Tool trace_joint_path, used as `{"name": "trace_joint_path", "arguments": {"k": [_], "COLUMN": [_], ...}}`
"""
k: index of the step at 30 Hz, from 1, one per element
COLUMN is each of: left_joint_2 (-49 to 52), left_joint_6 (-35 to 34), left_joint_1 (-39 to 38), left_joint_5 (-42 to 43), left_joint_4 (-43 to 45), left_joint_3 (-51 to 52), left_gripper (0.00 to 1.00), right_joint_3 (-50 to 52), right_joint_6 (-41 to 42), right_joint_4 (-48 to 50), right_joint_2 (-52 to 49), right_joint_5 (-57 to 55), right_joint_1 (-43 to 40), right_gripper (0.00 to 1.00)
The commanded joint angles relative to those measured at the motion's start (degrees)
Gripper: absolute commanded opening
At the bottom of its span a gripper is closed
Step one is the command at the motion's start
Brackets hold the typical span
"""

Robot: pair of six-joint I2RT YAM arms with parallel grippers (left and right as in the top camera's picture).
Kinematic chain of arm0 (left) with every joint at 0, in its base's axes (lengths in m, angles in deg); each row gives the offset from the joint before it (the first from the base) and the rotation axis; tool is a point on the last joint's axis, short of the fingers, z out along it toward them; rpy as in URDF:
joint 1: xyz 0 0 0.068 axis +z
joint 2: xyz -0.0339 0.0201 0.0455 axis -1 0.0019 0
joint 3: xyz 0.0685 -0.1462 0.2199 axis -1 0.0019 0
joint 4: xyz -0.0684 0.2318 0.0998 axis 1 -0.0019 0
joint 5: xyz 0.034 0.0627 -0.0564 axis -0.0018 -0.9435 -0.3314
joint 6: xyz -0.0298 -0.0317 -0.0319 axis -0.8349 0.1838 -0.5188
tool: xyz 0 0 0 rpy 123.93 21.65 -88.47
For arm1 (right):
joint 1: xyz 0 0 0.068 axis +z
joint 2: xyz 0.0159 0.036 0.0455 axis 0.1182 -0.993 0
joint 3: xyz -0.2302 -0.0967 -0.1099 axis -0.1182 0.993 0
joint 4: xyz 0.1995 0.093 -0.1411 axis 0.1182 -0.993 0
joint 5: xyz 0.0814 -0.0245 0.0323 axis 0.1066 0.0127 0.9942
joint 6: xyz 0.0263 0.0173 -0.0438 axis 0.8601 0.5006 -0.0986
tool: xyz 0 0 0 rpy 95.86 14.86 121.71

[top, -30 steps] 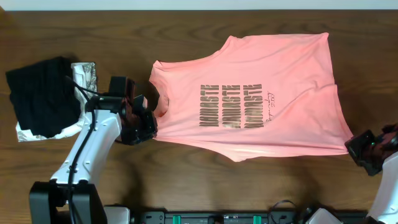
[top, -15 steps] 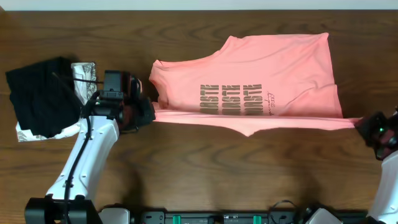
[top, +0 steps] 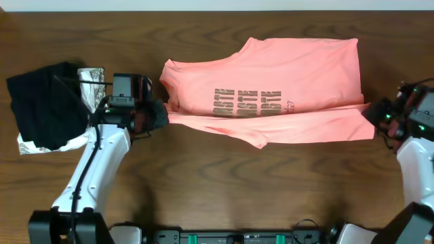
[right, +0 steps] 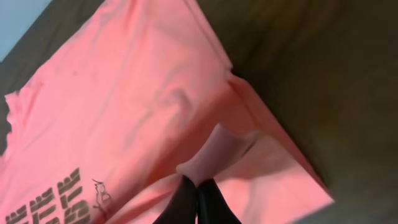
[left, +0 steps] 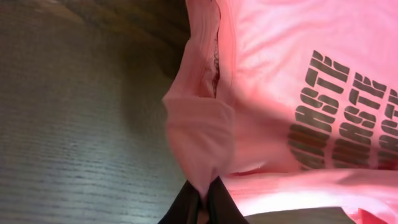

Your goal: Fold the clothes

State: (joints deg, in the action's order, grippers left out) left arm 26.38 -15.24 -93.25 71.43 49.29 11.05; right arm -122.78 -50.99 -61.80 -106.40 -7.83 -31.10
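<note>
The robot's right gripper needs to move outward and down over the shirt and then let go of the shirt's edge, because the shirt's flat hem end (top: 348, 87) (right: 183, 65) is below and outward of the gripper.
The salmon-pink T-shirt (top: 271, 74) lies across the middle of the wooden table, its near long edge lifted and folded over, covering part of the dark lettering (top: 247, 105). My left gripper (top: 161, 116) is shut on the shirt's near edge at the neck end; the left wrist view shows a pinch of pink fabric (left: 200, 134) between the black fingers (left: 225, 202). My right gripper (top: 371, 112) is shut on the hem end; in the right wrist view the fabric (right: 124, 93) bunches over the closed fingers (right: 214, 202).
A black folded garment (top: 42, 102) lies on a silvery-white patterned garment (top: 91, 80) at the table's left, just beyond my left arm (top: 102, 159). Bare wood (top: 237, 183) runs along the front edge.
Both grippers have carried the shirt's near edge away from the front of the table, over the shirt. The fold now covers more of the lettering. The right gripper moved up and left.
</note>
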Motion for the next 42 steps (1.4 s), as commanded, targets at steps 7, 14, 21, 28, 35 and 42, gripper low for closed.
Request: {"name": "trace_joint_path", "arguments": {"k": [7,14,21,28,35,42], "left_joint_2": [7.2,12.2,13.9,13.9,14.0,15.1], "left_joint_6": [-0.1,-0.1,-0.3,-2.5,-2.9,-2.9], "left_joint_1": [0.5,0.5,0.5,0.5,0.5,0.5], "left_joint_5": [-1.2,-1.4,-2.3,-5.2,-5.2,-5.2], "left_joint_4": [2.4,5.3,6.8,8.4,11.4,13.1], "left_joint_3": [-0.6,-0.6,-0.6,-0.6,-0.6,-0.6], "left_gripper": [0.06,0.06,0.06,0.06,0.06,0.06], "right_joint_3": [0.0,0.0,0.0,0.0,0.0,0.0], "right_joint_6": [4.8,6.7,7.3,7.2,6.4,5.0], "right_joint_4": [8.2,12.9,17.6,25.2,28.7,30.7], "right_joint_2": [-4.1,-8.7,-14.3,-15.3,-15.8,-15.8], "right_joint_5": [-3.3,-3.6,-3.4,-2.3,-3.5,-6.8], "right_joint_1": [1.4,1.5,2.3,4.4,7.2,8.3], "right_gripper": [0.01,0.01,0.01,0.01,0.01,0.01]}}
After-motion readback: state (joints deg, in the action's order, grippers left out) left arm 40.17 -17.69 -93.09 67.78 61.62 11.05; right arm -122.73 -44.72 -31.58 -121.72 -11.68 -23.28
